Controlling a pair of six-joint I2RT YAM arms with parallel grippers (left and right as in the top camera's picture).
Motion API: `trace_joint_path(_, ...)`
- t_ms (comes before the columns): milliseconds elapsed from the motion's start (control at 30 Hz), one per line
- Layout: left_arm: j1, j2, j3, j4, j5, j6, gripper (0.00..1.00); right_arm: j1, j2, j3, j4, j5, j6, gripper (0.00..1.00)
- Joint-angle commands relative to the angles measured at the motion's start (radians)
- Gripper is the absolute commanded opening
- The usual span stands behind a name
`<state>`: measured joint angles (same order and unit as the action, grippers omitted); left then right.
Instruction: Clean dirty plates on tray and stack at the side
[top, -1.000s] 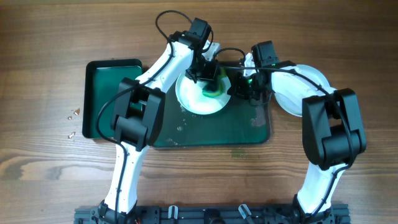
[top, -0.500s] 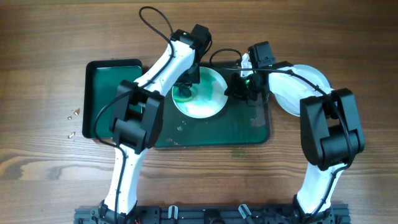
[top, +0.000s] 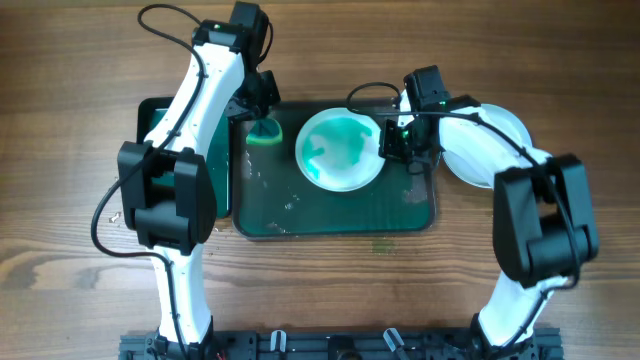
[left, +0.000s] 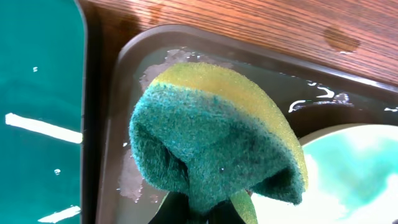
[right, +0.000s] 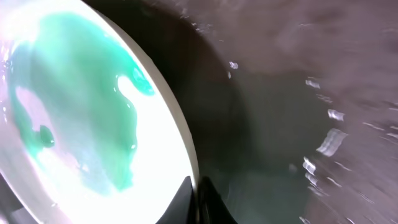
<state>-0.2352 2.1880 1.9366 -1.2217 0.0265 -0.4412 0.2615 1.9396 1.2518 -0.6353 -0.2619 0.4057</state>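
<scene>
I will raise this white plate, carry it over the other white plates to my right gripper's right in the overhead view, lower it and let go.
A white plate (top: 340, 150) smeared with green soap lies on the large dark green tray (top: 330, 215). My right gripper (top: 388, 145) is shut on the plate's right rim; the right wrist view shows the fingers (right: 198, 193) pinching the rim of the plate (right: 81, 118). My left gripper (top: 262, 112) is shut on a green and yellow sponge (top: 264, 133) over the tray's left end, left of the plate. The sponge (left: 214, 146) fills the left wrist view, with the plate's edge (left: 348, 174) at lower right. More white plates (top: 490, 145) lie to the right of the tray, partly under my right arm.
A smaller, deeper green sponge tray (top: 160, 165) sits left of the big tray, partly under my left arm. Soapy water drops (top: 290, 205) lie on the big tray. Small bits of debris (top: 117, 185) lie on the wooden table at the far left.
My left gripper has lifted the sponge off the plate and moved it left to the tray's left end. The plate has shifted slightly right and now shows a wide green smear.
</scene>
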Motion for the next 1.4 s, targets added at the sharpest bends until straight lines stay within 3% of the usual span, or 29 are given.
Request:
trace_joint_path(0,-0.002,-0.021,-0.001,0.011,0.022,0.018,0.04,0.062,-0.136,-0.001,-0.035,0.313,-0.037,0.04)
trace_joint_path(367,-0.005,-0.020,-0.001,0.021,0.022,0.018,0.04,0.398,-0.366,-0.001,-0.178,1.210,-0.040,0.04)
trace_joint_path(667,-0.005,-0.020,-0.001,0.022,0.022,0.018,0.04,0.568,-0.367,-0.001,-0.243,1.524,-0.054,0.04)
trace_joint_path(867,-0.005,-0.020,-0.001,0.022,0.022,0.018,0.04,0.592,-0.367,-0.001,-0.240,1.631,-0.119,0.04)
trace_joint_path(1233,-0.005,-0.020,-0.001,0.021,0.022,0.018,0.04,0.592,-0.367,-0.001,-0.241,1.630,-0.121,0.04)
trace_joint_path(1300,-0.005,-0.020,-0.001,0.021,0.022,0.018,0.04,0.592,-0.367,-0.001,-0.241,1.596,-0.117,0.05)
trace_joint_path(1367,-0.005,-0.020,-0.001,0.021,0.022,0.018,0.04,0.587,-0.367,-0.001,-0.242,1.423,-0.117,0.05)
